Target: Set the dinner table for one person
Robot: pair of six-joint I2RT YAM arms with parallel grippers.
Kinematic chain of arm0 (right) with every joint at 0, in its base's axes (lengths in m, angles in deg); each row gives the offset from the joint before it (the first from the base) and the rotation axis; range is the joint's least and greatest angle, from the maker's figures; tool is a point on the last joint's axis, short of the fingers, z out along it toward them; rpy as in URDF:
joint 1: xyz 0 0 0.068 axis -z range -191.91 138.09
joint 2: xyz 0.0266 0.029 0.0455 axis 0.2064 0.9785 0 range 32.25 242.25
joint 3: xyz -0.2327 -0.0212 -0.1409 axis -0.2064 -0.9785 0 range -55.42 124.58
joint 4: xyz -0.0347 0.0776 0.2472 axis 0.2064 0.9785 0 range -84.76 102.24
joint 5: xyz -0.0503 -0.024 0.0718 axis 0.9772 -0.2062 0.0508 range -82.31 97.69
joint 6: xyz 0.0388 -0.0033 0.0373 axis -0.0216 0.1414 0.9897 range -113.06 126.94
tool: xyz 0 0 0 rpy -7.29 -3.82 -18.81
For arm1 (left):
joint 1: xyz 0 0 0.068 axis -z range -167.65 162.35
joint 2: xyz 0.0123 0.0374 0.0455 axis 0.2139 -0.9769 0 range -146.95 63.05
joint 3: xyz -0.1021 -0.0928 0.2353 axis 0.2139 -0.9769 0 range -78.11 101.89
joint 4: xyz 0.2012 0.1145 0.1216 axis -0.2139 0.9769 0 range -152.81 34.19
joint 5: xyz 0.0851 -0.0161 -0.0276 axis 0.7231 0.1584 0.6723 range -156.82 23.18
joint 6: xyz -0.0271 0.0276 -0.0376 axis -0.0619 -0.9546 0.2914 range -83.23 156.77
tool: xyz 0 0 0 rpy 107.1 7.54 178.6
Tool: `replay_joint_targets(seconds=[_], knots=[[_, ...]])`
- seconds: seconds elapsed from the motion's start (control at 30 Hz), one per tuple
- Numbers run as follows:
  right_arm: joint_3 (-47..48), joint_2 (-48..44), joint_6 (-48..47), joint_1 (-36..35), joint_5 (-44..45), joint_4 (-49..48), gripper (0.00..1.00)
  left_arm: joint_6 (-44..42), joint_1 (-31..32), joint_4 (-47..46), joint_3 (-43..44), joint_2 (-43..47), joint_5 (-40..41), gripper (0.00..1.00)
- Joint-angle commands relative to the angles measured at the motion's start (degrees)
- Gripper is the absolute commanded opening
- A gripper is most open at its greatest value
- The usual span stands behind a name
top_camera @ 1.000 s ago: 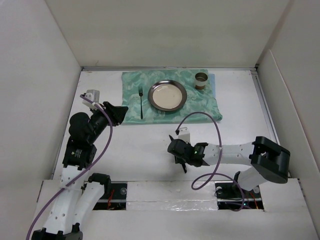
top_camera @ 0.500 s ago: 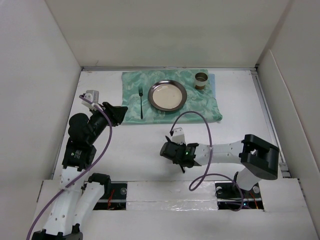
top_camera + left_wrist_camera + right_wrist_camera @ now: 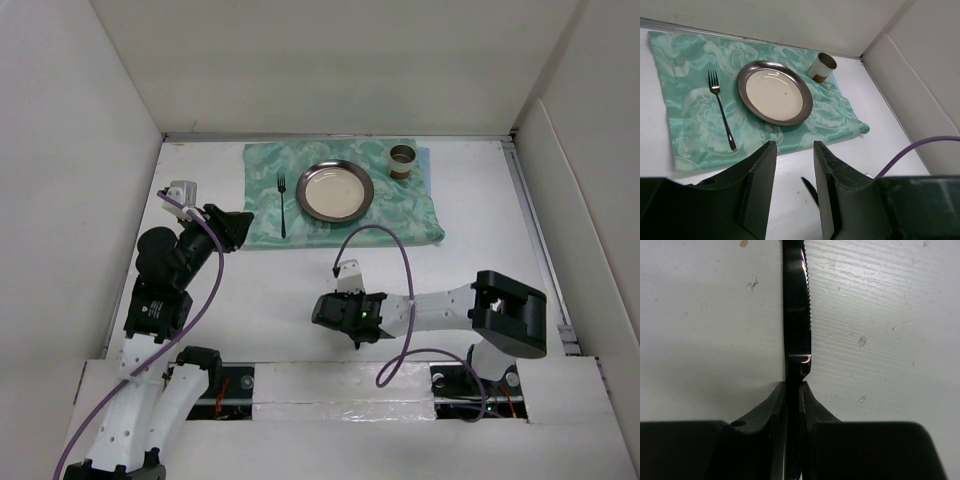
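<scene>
The bare cloth between the plate and the cup lies outward of my right gripper, so my gripper will carry the knife (image 3: 796, 315) outward and release it there.
The white dinner table (image 3: 290, 285) carries a green patterned cloth (image 3: 405, 212) at the back. On the cloth lie a fork (image 3: 282, 205), a round metal plate (image 3: 335, 190) and a small cup (image 3: 402, 160). My right gripper (image 3: 328, 312) is low over the table's near middle, shut on a dark knife (image 3: 796, 315) with a serrated blade that points away from the jaws. The knife's tip also shows in the left wrist view (image 3: 809, 187). My left gripper (image 3: 240, 222) is open and empty, held above the table just left of the cloth's near corner.
White panels wall the table on the left, back and right. A purple cable (image 3: 385, 245) loops above my right arm. In the left wrist view the fork (image 3: 722, 115), plate (image 3: 775, 92) and cup (image 3: 821, 66) lie on the cloth (image 3: 685, 75) ahead of the fingers.
My right gripper has moved left and a little toward the near edge, still holding the knife. The left arm has barely moved.
</scene>
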Motion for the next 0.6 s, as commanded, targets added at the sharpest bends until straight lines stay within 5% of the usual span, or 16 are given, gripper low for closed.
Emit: replay_joint_targets(seconds=[0.0,0.57], knots=[[-3.01,-0.76,2.40,-1.19,-4.66,6.87,0.00,-0.72,0.24,-1.61,1.14,0.86,0.37,0.33],[2.34,-14.40,-10.15,6.89,-1.05,6.17,0.00,-0.55,0.24,-1.96,0.79,0.51,-0.15,0.32]])
